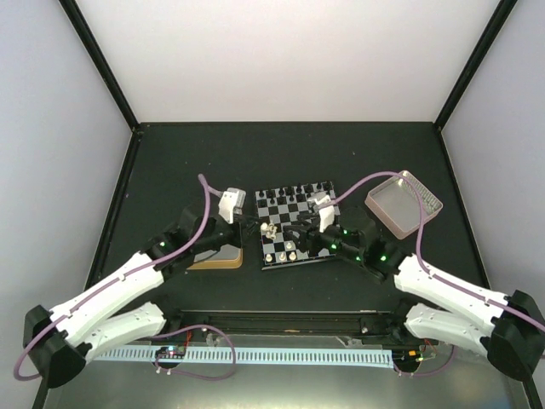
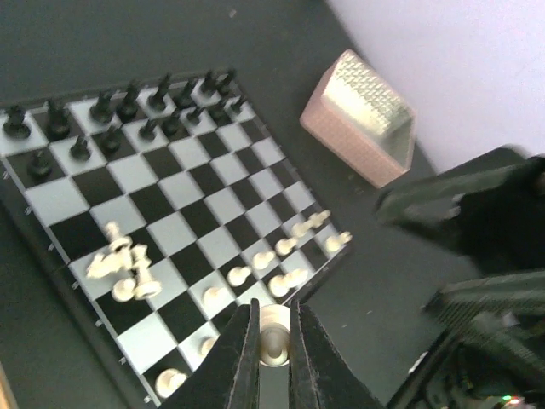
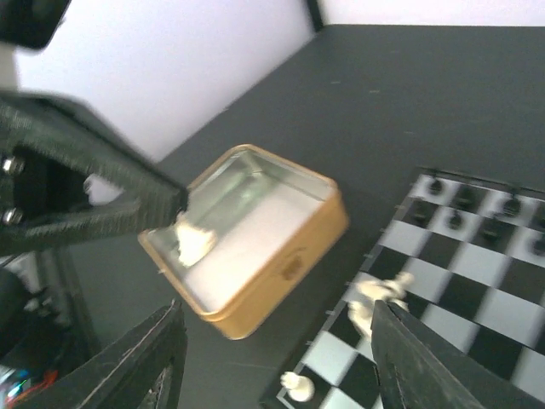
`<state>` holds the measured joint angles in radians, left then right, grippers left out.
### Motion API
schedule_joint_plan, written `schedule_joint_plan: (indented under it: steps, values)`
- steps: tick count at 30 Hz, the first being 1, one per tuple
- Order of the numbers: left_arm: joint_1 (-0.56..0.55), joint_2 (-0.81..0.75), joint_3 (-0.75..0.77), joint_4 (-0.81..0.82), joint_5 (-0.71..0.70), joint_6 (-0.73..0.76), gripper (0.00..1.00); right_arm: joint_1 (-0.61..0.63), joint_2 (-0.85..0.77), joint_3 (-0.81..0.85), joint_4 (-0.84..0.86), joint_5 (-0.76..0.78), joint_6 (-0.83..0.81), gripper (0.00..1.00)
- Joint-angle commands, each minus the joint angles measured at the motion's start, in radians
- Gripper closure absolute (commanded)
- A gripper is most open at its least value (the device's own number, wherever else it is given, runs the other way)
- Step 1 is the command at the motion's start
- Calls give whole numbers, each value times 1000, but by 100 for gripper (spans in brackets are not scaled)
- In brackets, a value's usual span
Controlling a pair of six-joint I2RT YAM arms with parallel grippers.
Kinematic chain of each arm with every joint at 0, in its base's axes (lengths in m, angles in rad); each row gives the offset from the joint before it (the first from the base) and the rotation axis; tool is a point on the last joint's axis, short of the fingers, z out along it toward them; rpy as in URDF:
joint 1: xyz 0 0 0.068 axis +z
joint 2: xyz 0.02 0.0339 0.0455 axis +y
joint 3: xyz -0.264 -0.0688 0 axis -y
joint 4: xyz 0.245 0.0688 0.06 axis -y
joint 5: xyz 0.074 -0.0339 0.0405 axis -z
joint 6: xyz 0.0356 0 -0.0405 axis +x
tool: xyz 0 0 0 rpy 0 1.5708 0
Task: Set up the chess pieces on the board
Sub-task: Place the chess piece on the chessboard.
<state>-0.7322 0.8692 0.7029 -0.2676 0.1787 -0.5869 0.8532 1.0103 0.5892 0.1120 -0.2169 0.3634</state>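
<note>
With the light square (image 2: 302, 265) between tall piece and corner rook empty, I will move my left gripper toward the right in the top view, down onto it to release.
The board (image 1: 294, 223) lies mid-table. Black pieces (image 2: 128, 111) stand in two rows along its far edge. Cream pawns (image 2: 281, 256) line its near side, and a few cream pieces (image 2: 123, 268) lie jumbled on the left squares. My left gripper (image 2: 274, 341) is shut on a cream piece (image 2: 274, 328), held over the board's near-left edge; in the top view the left gripper (image 1: 258, 226) is at the board's left side. My right gripper (image 3: 277, 366) is open and empty above the board's left part (image 1: 298, 228), facing the tin.
A gold-rimmed tin tray (image 3: 255, 230) sits left of the board with nothing (image 3: 192, 243) inside. A pink-sided tray (image 1: 404, 204) stands right of the board. The two arms are close together over the board.
</note>
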Motion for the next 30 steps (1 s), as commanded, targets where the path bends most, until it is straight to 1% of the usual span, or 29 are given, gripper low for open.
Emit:
schedule_joint_plan:
  steps: [1, 4, 6, 11, 14, 20, 25, 30]
  values:
    - [-4, 102, 41, -81, -40, 44, 98, 3, -63, -11, -108, 344, 103, 39]
    - [-20, 178, 41, -75, -43, 44, 98, 3, -81, -2, -199, 536, 194, 39]
    - [-40, 226, 48, -69, -54, 48, 98, 3, -94, 0, -252, 631, 255, 39]
    - [-148, 338, 99, -48, -126, 71, 98, 2, -136, 0, -383, 808, 394, 38]
    - [-224, 396, 136, -33, -185, 93, 98, 1, -172, -8, -450, 882, 462, 36]
    - [-343, 548, 240, -74, -308, 129, 99, -6, -259, -49, -500, 944, 519, 32]
    - [-398, 632, 296, -65, -340, 163, 98, -10, -317, -79, -511, 956, 533, 31]
    - [-425, 695, 342, -65, -355, 180, 99, -13, -347, -83, -536, 962, 538, 30]
